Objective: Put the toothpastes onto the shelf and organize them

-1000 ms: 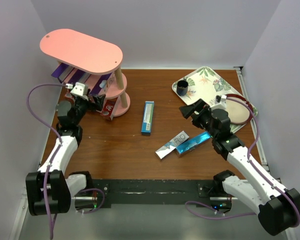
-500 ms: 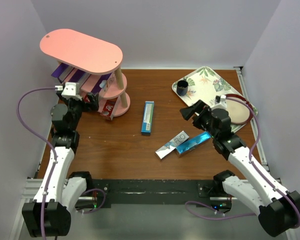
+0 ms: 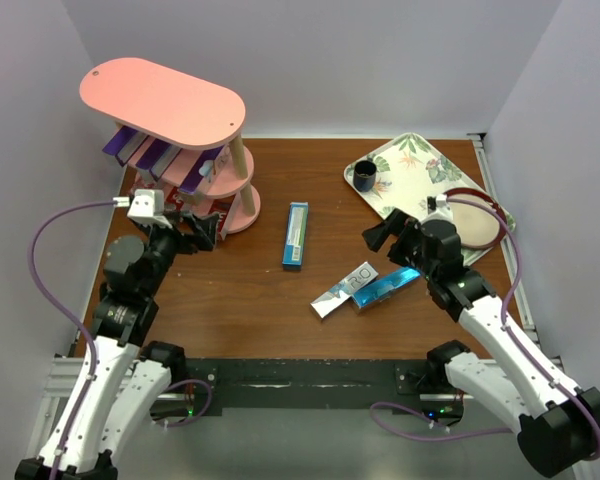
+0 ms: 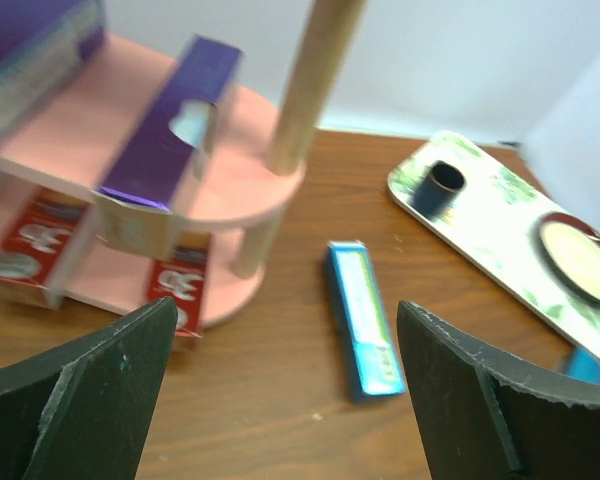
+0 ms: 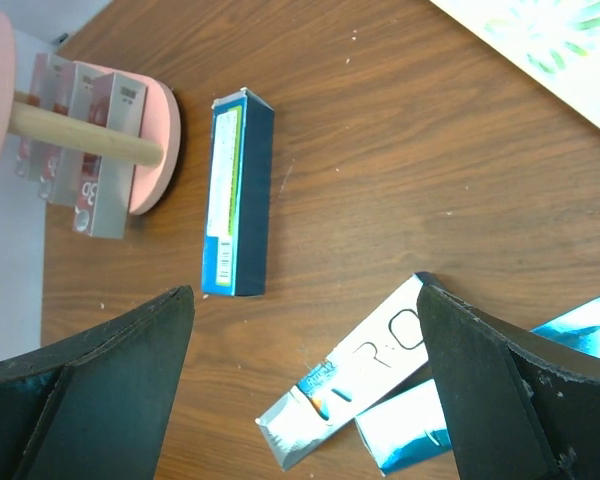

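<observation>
I need to swing my left gripper from the shelf (image 3: 162, 100) down onto the blue carton's near end (image 3: 293, 257), because that end is below my gripper and to its right in the top view.
The pink shelf (image 3: 162, 100) stands at the far left. Purple toothpastes (image 3: 150, 155) lie on its middle tier and red ones (image 3: 215, 210) on the bottom tier. A blue carton (image 3: 296, 234) lies alone mid-table. A silver-white carton (image 3: 345, 288) and a teal one (image 3: 388, 288) lie together further right. My left gripper (image 3: 202, 232) is open and empty, just in front of the shelf's bottom tier; its view shows a purple carton (image 4: 170, 130), red cartons (image 4: 40, 240) and the blue carton (image 4: 365, 335). My right gripper (image 3: 380, 236) hangs open and empty above the silver-white carton (image 5: 355, 385).
A leaf-patterned tray (image 3: 420, 175) sits at the far right with a dark cup (image 3: 365, 178) and a round plate (image 3: 475, 225) on it. Walls close in on the left, right and back. Bare brown table lies between the shelf and the blue carton.
My left arm has pulled back from the shelf toward the near side and its jaws have spread wider. The right gripper has dropped slightly nearer. No carton has moved.
</observation>
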Tool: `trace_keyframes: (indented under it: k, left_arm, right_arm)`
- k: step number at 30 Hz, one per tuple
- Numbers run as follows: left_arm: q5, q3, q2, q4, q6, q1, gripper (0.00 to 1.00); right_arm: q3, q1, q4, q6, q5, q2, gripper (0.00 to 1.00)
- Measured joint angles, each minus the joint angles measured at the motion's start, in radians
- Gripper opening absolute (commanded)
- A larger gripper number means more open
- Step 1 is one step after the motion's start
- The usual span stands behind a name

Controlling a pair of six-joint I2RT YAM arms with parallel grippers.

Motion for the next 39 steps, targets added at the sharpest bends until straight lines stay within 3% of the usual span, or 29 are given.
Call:
trace_keyframes:
  k: [7, 11, 17, 22, 30, 39]
  left_arm:
    - [0.066, -0.067, 0.001, -0.029, -0.147, -0.080, 0.96]
    - [0.046, -0.079, 0.076, -0.016, -0.203, -0.216, 0.98]
    - [-0.181, -0.068, 0.262, 0.019, -0.229, -0.577, 0.99]
    - [-0.398, -0.064, 0.449, 0.109, -0.232, -0.733, 1.00]
    - [-0.668, -0.080, 0.780, 0.356, -0.230, -0.806, 1.00]
    - [-0.768, -0.074, 1.028, 0.542, -0.224, -0.815, 0.98]
  right_arm:
    - [0.000, 0.000, -0.037, -0.035, 0.016, -0.007, 0.99]
    - [0.000, 0.000, -0.039, -0.043, 0.023, -0.007, 0.99]
    - [0.000, 0.000, -0.050, -0.051, 0.025, -0.011, 0.99]
    - [0.000, 0.000, -0.060, -0.063, 0.026, -0.031, 0.99]
    - [0.000, 0.000, -0.072, -0.066, 0.026, -0.051, 0.99]
    - [-0.002, 0.000, -0.090, -0.074, 0.026, -0.066, 0.98]
